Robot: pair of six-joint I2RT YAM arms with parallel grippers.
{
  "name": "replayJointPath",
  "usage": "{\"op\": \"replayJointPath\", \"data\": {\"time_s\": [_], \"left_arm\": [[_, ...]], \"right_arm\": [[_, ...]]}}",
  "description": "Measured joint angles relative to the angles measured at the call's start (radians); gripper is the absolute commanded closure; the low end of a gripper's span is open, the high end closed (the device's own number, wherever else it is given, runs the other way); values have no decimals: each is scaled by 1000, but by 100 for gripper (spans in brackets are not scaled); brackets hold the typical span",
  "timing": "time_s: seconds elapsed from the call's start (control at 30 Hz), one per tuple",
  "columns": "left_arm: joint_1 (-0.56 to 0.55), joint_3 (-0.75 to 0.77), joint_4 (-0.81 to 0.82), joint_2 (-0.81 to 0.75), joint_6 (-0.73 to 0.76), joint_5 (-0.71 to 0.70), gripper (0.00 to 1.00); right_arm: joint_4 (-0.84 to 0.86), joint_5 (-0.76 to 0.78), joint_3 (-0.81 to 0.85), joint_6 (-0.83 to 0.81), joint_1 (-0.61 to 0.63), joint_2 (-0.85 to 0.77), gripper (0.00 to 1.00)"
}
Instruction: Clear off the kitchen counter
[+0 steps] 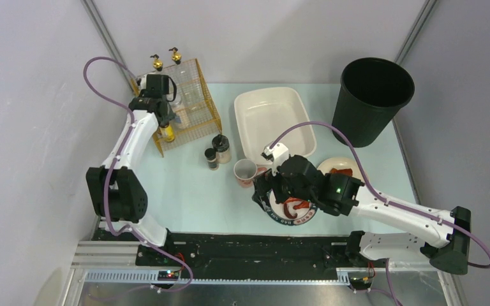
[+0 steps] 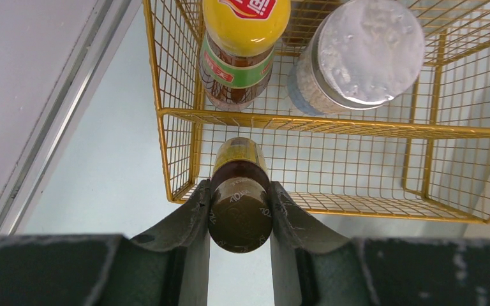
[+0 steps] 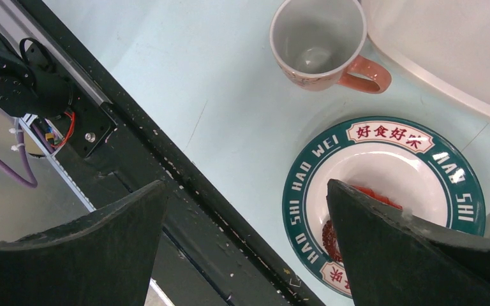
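Observation:
My left gripper lowers the small brown bottle (image 2: 240, 213) into the section's wall-side corner next, then releases the bottle, since the basket's near section has free space.
The pale mint-blue kitchen counter (image 1: 185, 191) holds the things. My left gripper (image 1: 163, 120) is shut on a small brown bottle (image 2: 240, 213) with a dark cap and yellow label, upright at the near left corner of the gold wire basket (image 2: 332, 124); the bottle also shows in the top view (image 1: 166, 134). My right gripper (image 3: 245, 185) is open and empty, hovering over the left rim of a green-rimmed plate (image 3: 383, 137) with red scraps (image 3: 367, 193). A pink-handled mug (image 3: 319, 41) stands just beyond the plate.
The basket holds a yellow-capped bottle (image 2: 245, 38) and a silver-lidded jar (image 2: 357, 54). Two shakers (image 1: 217, 153) stand mid-counter. A white basin (image 1: 273, 118), a black bin (image 1: 373, 95) and a second plate (image 1: 351, 167) are at the right. Two oil bottles (image 1: 166, 59) stand in the back of the basket.

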Motion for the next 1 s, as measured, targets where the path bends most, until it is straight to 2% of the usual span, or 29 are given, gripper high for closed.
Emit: {"op": "replayJointPath", "data": {"time_s": [0.1, 0.3, 0.37, 0.43, 0.47, 0.5, 0.57, 0.67, 1.0], "left_arm": [[6, 0, 0, 29, -3, 0, 100], [16, -5, 9, 74, -17, 0, 73], [17, -5, 21, 76, -18, 0, 58], [18, -5, 24, 77, -21, 0, 36], [18, -5, 25, 77, -24, 1, 32], [19, -5, 27, 77, -28, 0, 23], [19, -5, 37, 77, -27, 1, 15], [19, -6, 43, 75, -26, 2, 7], [-10, -75, 48, -57, -26, 1, 2]], "right_arm": [[0, -1, 0, 0, 0, 3, 0], [0, -1, 0, -8, 0, 5, 0], [-1, 0, 0, -12, 0, 5, 0], [-1, 0, 0, -15, 0, 5, 0], [-1, 0, 0, -15, 0, 5, 0], [-1, 0, 0, -15, 0, 5, 0], [-1, 0, 0, -16, 0, 5, 0], [-1, 0, 0, -15, 0, 5, 0], [-2, 13, 0, -16, 0, 3, 0]]}}
